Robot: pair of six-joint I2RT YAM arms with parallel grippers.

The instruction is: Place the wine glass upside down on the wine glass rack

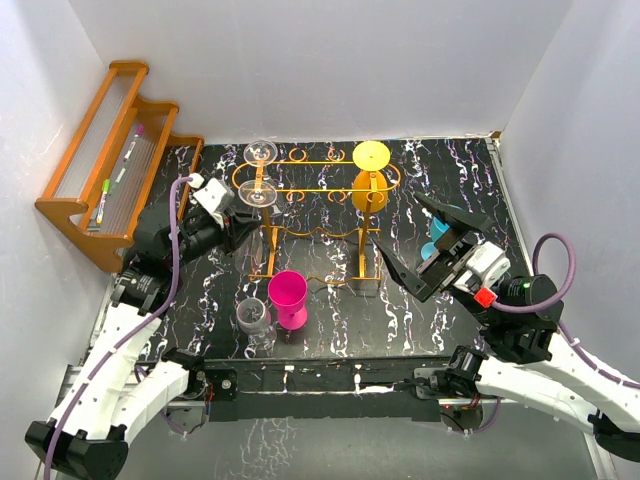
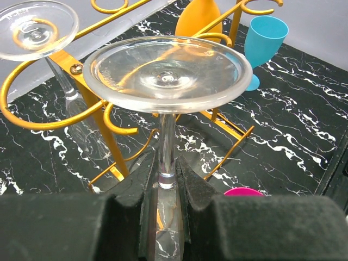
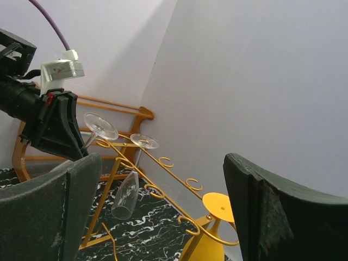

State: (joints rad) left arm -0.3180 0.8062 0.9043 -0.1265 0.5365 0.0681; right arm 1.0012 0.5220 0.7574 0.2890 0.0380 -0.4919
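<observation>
The robot's left gripper needs to move slightly away from the robot's base and down next, to set the foot of the glass over the rack's near ring (image 1: 261,196) (image 2: 122,124).
The gold wire wine glass rack (image 1: 318,188) stands mid-table. My left gripper (image 1: 238,218) is shut on the stem of a clear wine glass (image 1: 258,192), held upside down with its foot up at the rack's front-left ring. In the left wrist view the foot (image 2: 167,73) fills the centre, the stem (image 2: 167,147) runs down between the pads (image 2: 198,185), and the rack (image 2: 81,109) is just behind; I cannot tell whether the stem sits in the slot. My right gripper (image 1: 428,248) is open and empty to the right of the rack; it faces the rack (image 3: 163,187) in the right wrist view.
A second clear glass (image 1: 262,152) and a yellow glass (image 1: 371,160) hang upside down on the rack. A pink cup (image 1: 288,295) and a clear glass (image 1: 254,318) stand in front of it. A blue cup (image 1: 437,232) stands by my right gripper. A brown wooden rack (image 1: 110,160) is at far left.
</observation>
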